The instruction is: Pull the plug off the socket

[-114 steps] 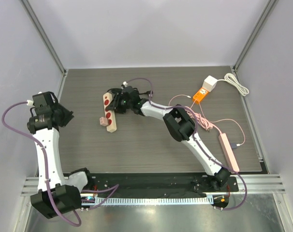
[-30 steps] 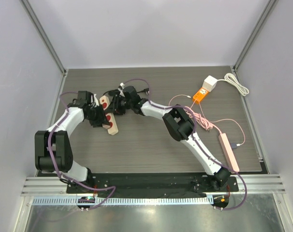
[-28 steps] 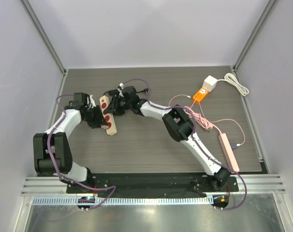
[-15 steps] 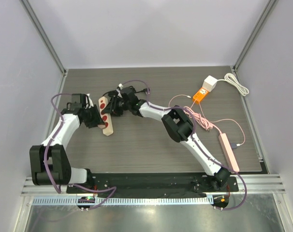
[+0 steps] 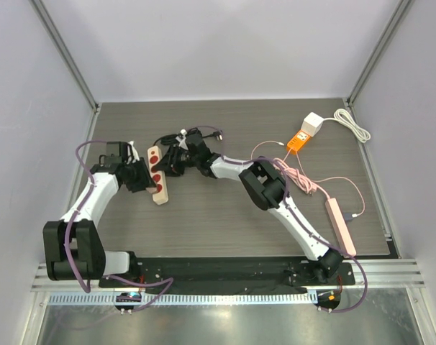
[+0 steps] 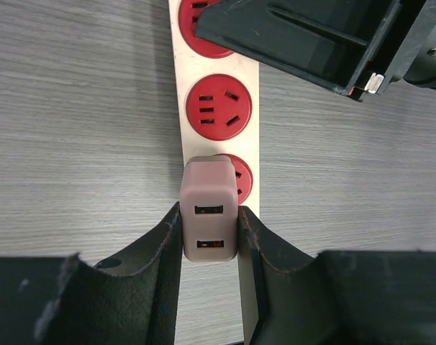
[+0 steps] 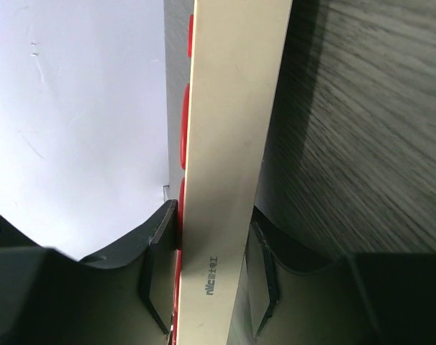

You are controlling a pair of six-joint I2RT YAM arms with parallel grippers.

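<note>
The left gripper will pull up, then go across and down to let go of the pink plug (image 6: 209,208), because the tabletop is bare to the gripper's right in the top view.
A cream power strip (image 5: 159,177) with red round sockets lies at the table's left middle. A pink plug (image 6: 209,208), a block with two USB ports, sits in the red socket (image 6: 244,180) nearest my left wrist. My left gripper (image 6: 209,241) is shut on the pink plug, one finger on each side; it shows in the top view (image 5: 144,177) too. My right gripper (image 7: 212,269) is shut on the power strip (image 7: 232,129) across its socket face and underside, at the strip's far part (image 5: 173,159).
An orange adapter (image 5: 298,139) with a white charger (image 5: 313,123) and coiled white cable (image 5: 353,123) sits at the back right. A pink power strip (image 5: 340,226) with pink cables (image 5: 304,180) lies at the right. Grey walls surround the table.
My left arm swung in from the left edge and closed on the plug. Over the last second the strip, with both grippers on it, shifted slightly left.
</note>
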